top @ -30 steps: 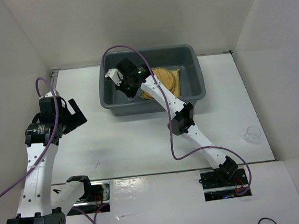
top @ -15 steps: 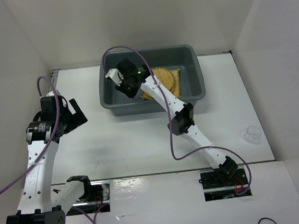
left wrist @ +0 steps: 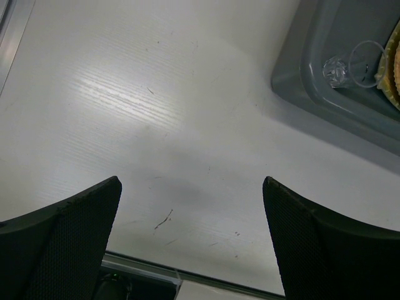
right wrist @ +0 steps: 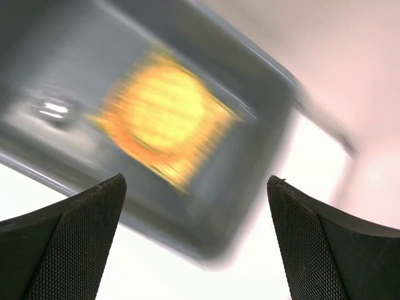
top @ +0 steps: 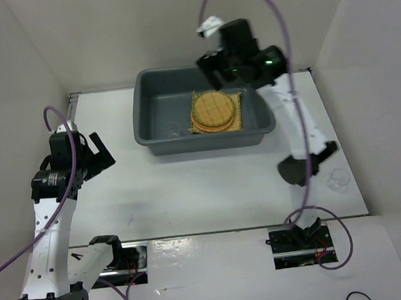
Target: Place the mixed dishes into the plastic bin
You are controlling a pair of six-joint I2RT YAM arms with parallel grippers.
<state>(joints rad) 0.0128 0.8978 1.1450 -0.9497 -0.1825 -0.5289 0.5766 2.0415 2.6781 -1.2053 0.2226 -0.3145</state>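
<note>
My right gripper is to go back toward my base and to the right next, then down to the second cup's rim (top: pixel 340 177), because the second clear glass cup is standing outside the bin.
The dark grey plastic bin (top: pixel 154 137) stands at the back middle of the table. In its right half a round tan-orange disc (top: pixel 214 109) lies on the square yellow mat (top: pixel 239 122). A small clear glass cup (top: pixel 173 129) rests in the left half; it also shows in the left wrist view as the cup (left wrist: pixel 353 62). My right gripper (top: pixel 207 64) hangs open and empty high above the bin's far right; its own view is blurred, with the mat (right wrist: pixel 162 119) below. My left gripper (top: pixel 102 153) is open and empty over the bare table, left of the bin.
A second clear glass cup (top: pixel 339 179) stands on the table near the right wall. White walls close in the left, back and right sides. The bin's near left corner (left wrist: pixel 300 81) shows in the left wrist view.
My right gripper opened, lifted out of the bin's left half and swung up to the back right. A glass cup now lies where it was. The left arm barely moved.
</note>
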